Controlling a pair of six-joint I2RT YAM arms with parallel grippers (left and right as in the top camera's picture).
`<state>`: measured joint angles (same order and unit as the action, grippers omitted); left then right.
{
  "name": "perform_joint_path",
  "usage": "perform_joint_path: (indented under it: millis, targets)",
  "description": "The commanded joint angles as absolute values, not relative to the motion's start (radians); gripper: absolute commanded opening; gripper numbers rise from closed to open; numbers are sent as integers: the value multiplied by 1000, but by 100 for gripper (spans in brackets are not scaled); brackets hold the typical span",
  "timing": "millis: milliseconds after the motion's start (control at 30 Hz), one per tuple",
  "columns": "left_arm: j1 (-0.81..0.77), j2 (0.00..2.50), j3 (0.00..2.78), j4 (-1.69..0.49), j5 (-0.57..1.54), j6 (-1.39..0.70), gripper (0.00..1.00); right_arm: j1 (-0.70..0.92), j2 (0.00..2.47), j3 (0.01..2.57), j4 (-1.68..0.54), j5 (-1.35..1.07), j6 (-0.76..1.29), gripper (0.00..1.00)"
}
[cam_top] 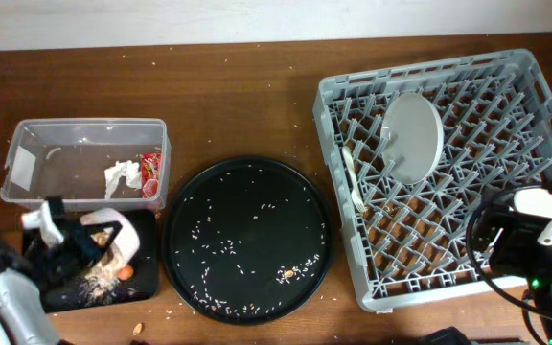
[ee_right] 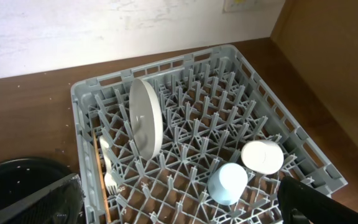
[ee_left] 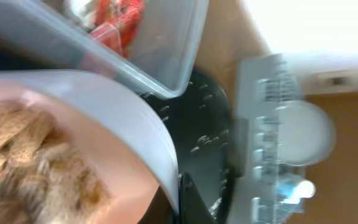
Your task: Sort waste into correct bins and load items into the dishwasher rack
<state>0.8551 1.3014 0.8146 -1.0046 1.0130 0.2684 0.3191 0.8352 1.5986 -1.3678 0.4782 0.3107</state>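
I empty the bowl next. My left gripper then swings over the rack (cam_top: 535, 91) slots beside the plate and releases, since these lie to its right in the overhead view.
My left gripper (cam_top: 82, 247) is shut on the rim of a small white bowl (cam_top: 115, 238), held tilted over the flat black tray (cam_top: 147, 287). Brownish food scraps (cam_top: 99, 281) and an orange carrot piece (cam_top: 125, 273) lie on that tray. In the left wrist view the bowl (ee_left: 114, 118) still holds scraps (ee_left: 23, 162), with one finger (ee_left: 190, 200) against its rim. The clear tub (cam_top: 84, 134) holds a white tissue (cam_top: 121, 175) and a red wrapper (cam_top: 151, 171). The grey rack (cam_top: 535, 91) holds an upright pale plate (cam_top: 412, 137). My right gripper (ee_right: 173, 214) is open above the light blue cup (ee_right: 227, 182) and the white cup (ee_right: 263, 157) in the rack.
A round black tray (cam_top: 247, 238) strewn with rice grains lies between the bins and the rack. A white fork (ee_right: 109, 174) stands at the rack's left side. Rice grains dot the brown table. The right arm (cam_top: 535, 240) covers the rack's near right corner.
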Motion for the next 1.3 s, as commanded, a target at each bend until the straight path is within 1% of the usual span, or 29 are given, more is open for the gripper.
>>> perform_joint_path:
  millis: [0,67,133,200,400,433,467,500,533,567,600,633,667,700,733,833,867,933,967,1000,1033,1067,1133,1167,1233,1267]
  targets:
    - [1025,1296,711,-999,1415,526,0,313,834,1600,-1366,490,316,99]
    - [1087,1296,703,-999,1473,539,0,313,834,1600,-1366,490,316,99]
    - [1090,1296,703,-999,1552,545,0,313,834,1600,-1366,490,316,98]
    - [1090,1296,703,-1004,1574,544,0,313,834,1600,-1365,490,316,99]
    - [1090,1296,703,-1012,1574,544,0,313,834,1600,-1366,490,316,99]
    - [1090,1295,703,-1041,1574,545,0,313,834,1600,-1366,490,316,99]
    - [1090,1296,703,-1018,1547,609,0,313,834,1600,-1366,490,316,99]
    - [1090,1295,703,-1030,1531,521,0,313,834,1600,-1366,490,316,99]
    - [1089,1295,703,-1058,1562,563,0,313,834,1600,-1366,490,316,99]
    - [1090,1295,703,-1050,1526,570,0,313,834,1600,-1366,490,316,99]
    - [1090,1295,703,-1093,1491,602,0,313,834,1600,-1366,490,316,98]
    - [1090,1295,703,-1148,1470,574,0,313,834,1600,-1365,490,316,99]
    - [1089,1296,703,-1129,1472,698,0,313,834,1600,-1366,490,316,99]
    - [1089,1295,703,-1109,1451,627,0,313,834,1600,-1366,490,316,99]
    - [1064,1294,704,-1146,1496,625,0,313,834,1600,-1366,490,316,99]
    - [924,1275,795,-1099,1496,633,0,313,834,1600,-1366,490,316,99]
    - [853,1275,852,-1100,1501,625,0,313,834,1600,-1366,490,316,99]
    - [649,1276,956,-1068,1510,620,0,313,834,1600,-1366,490,316,99]
    - [529,1276,1000,-995,1497,596,0,313,834,1600,-1366,490,316,99]
    - [439,1277,1019,-886,1449,496,0,313,834,1600,-1366,490,316,99]
    - [286,1278,1022,-589,1294,172,0,313,834,1600,-1366,490,316,99]
    - [193,1279,1022,-415,1210,-11,0,313,834,1600,-1365,490,316,99]
    - [20,1290,1022,-85,1100,-271,0,313,834,1600,-1365,490,316,99]
    - [-155,1335,1022,201,944,-484,0,313,834,1600,-1366,490,316,99]
    - [-311,1435,1022,422,829,-627,0,313,834,1600,-1365,490,316,99]
    - [-392,1527,1022,562,777,-705,0,313,834,1600,-1365,490,316,99]
